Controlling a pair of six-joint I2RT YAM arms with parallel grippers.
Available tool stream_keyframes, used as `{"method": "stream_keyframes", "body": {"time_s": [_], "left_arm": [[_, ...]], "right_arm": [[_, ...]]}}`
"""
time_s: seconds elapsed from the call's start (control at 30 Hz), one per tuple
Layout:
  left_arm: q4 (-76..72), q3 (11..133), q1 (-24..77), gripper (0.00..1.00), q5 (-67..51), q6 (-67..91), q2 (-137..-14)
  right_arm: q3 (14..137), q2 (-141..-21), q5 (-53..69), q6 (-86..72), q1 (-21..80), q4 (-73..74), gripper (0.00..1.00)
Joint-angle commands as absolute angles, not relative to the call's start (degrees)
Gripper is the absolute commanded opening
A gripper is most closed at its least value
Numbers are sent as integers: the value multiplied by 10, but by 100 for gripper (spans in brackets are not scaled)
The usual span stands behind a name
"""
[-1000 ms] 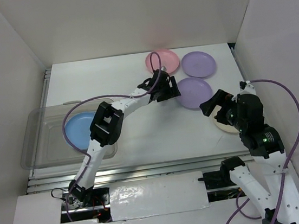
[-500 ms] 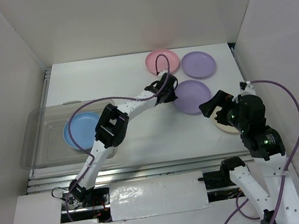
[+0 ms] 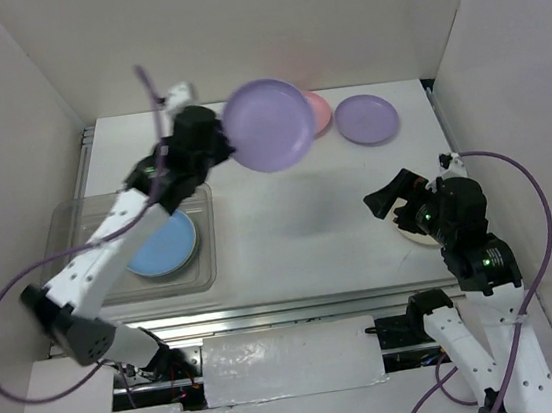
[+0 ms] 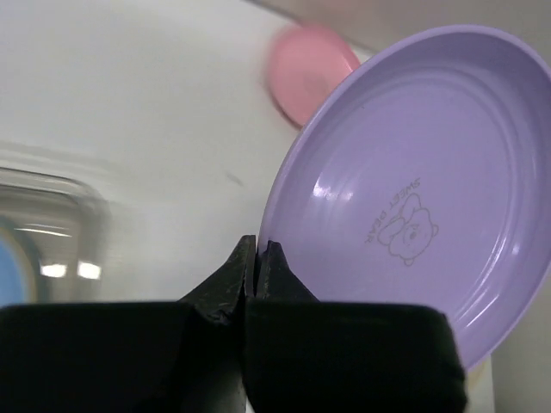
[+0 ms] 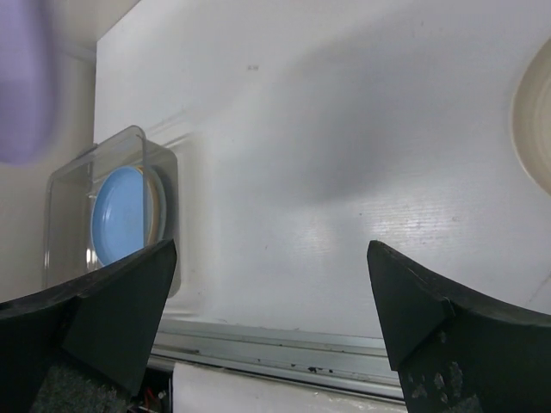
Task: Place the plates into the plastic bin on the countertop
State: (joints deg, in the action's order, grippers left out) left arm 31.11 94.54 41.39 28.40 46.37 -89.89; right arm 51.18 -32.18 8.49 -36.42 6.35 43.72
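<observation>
The bin's stack is at the blue plate (image 3: 164, 245) (image 4: 10, 270), so my left gripper will move back and to the left in the top view, then down over that plate.
My left gripper (image 3: 225, 144) is shut on the rim of a purple plate (image 3: 268, 125), held tilted in the air above the back of the countertop (image 3: 288, 225). In the left wrist view the fingertips (image 4: 258, 248) pinch the edge of that purple plate (image 4: 413, 198), which has a bear print. The clear plastic bin (image 3: 75, 292) stands at the left with a blue plate (image 3: 163, 246) in it. A pink plate (image 3: 319, 111) and a second purple plate (image 3: 366, 119) lie at the back. My right gripper (image 3: 384, 203) is open over a cream plate (image 3: 419, 234).
White walls enclose the countertop on three sides. A metal rail (image 3: 289, 311) runs along the front edge. In the right wrist view the bin (image 5: 159, 163) holds the blue plate (image 5: 116, 215), with an orange-tan rim showing beneath it. The cream plate (image 5: 534, 120) lies at the right.
My left gripper closed on the purple plate, lifted it off the countertop and swung it up and leftward. The right arm has hardly moved.
</observation>
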Motion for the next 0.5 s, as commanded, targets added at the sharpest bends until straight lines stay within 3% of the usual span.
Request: {"method": "stream_keyframes", "body": {"time_s": [0.0,0.27,0.47], "left_arm": [[399,872,311,0,328,481,-811],[389,625,-17,0,224,483,-658],[321,535,-153,0,114,447,-667]], "right_arm": [[493,-320,99,-373,66,385,100],[481,-350,118,-373,73,350,100],[474,-363,113,-374,89,339,100]]}}
